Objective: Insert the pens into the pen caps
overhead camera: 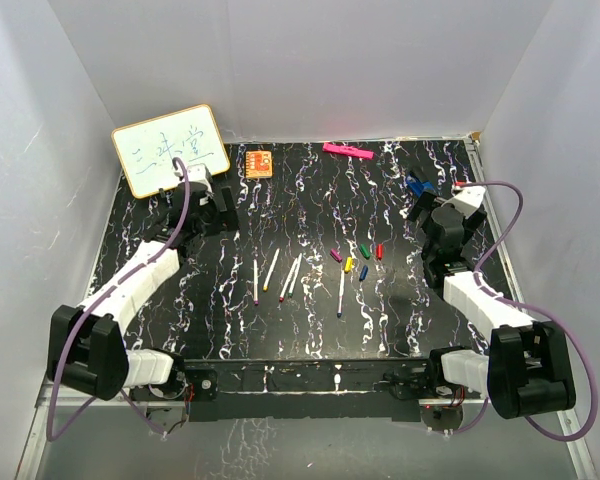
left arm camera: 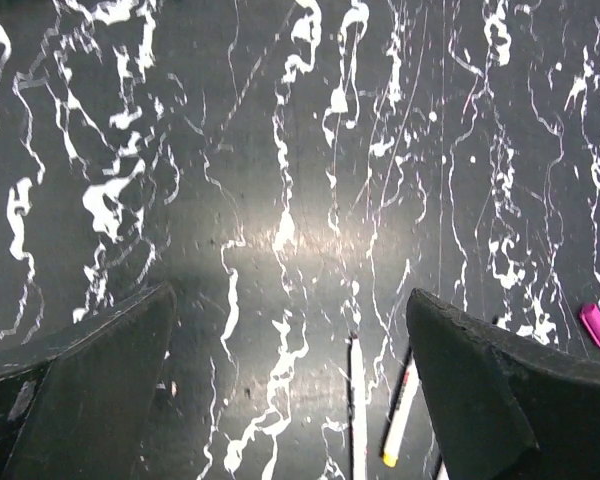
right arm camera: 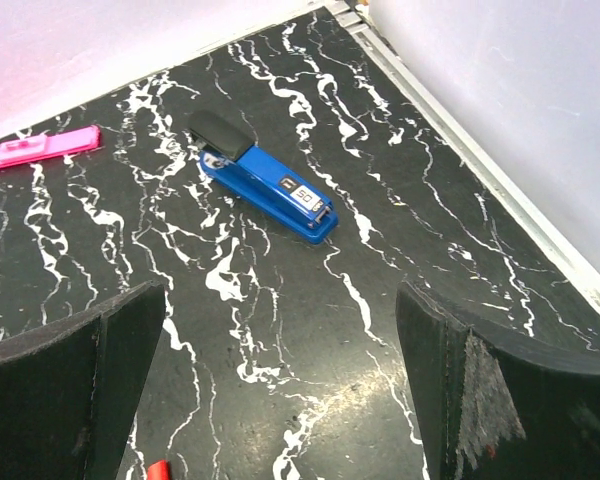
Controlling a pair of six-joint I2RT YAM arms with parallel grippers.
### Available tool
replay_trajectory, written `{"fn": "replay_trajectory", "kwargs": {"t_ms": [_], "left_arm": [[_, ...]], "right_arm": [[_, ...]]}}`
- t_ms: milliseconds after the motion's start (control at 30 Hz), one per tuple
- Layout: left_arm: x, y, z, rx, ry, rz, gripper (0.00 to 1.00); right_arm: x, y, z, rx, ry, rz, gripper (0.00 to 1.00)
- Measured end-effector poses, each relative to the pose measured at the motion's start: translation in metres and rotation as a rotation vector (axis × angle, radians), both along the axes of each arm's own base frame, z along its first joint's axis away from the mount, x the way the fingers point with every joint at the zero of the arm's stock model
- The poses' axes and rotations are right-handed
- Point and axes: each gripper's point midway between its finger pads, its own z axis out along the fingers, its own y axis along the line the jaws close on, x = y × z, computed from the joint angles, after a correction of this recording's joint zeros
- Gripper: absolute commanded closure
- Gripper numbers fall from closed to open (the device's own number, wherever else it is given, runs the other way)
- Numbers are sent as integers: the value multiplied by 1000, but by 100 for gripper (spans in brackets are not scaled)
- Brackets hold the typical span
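The left gripper should move back and to the right in the top view and come down onto the near half of the closest white pen [overhead camera: 256,291], because that pen lies alone.
Five thin white pens lie in the middle of the black marbled table: one [overhead camera: 255,283], a second [overhead camera: 271,269], a side-by-side pair [overhead camera: 292,276], and one further right [overhead camera: 341,290]. The small caps lie to their right: purple [overhead camera: 335,256], yellow [overhead camera: 348,265], green [overhead camera: 365,249], red [overhead camera: 379,251], dark blue [overhead camera: 363,272]. My left gripper [overhead camera: 212,205] is open and empty, back left of the pens; its view shows a white pen [left arm camera: 357,410], a yellow-tipped pen [left arm camera: 402,410] and the purple cap [left arm camera: 598,327]. My right gripper [overhead camera: 430,215] is open and empty, right of the caps; the red cap [right arm camera: 157,468] shows at its view's bottom edge.
A blue stapler [right arm camera: 265,180] lies ahead of the right gripper, also in the top view [overhead camera: 417,184]. A flat pink bar [overhead camera: 347,151] and an orange block [overhead camera: 259,162] lie near the back wall. A small whiteboard [overhead camera: 170,148] leans at the back left. White walls enclose the table.
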Motion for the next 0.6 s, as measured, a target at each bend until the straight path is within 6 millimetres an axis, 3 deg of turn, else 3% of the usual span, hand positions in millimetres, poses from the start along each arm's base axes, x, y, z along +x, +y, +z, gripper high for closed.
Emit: {"fn": "replay_trajectory", "kwargs": {"t_ms": [100, 333, 433, 533, 600], "left_arm": [[-14, -8, -7, -19, 38, -8, 2], [-65, -35, -47, 6, 196, -79, 8], [-80, -45, -55, 56, 264, -95, 16], [-83, -52, -62, 136, 323, -91, 33], [-83, -57, -68, 184, 349, -89, 37]], "right_arm": [[3, 6, 3, 16, -18, 33, 2], [6, 18, -1, 37, 10, 100, 2], [9, 23, 3, 51, 12, 120, 2], [11, 24, 8, 59, 5, 126, 2], [10, 25, 6, 60, 12, 129, 2]]}}
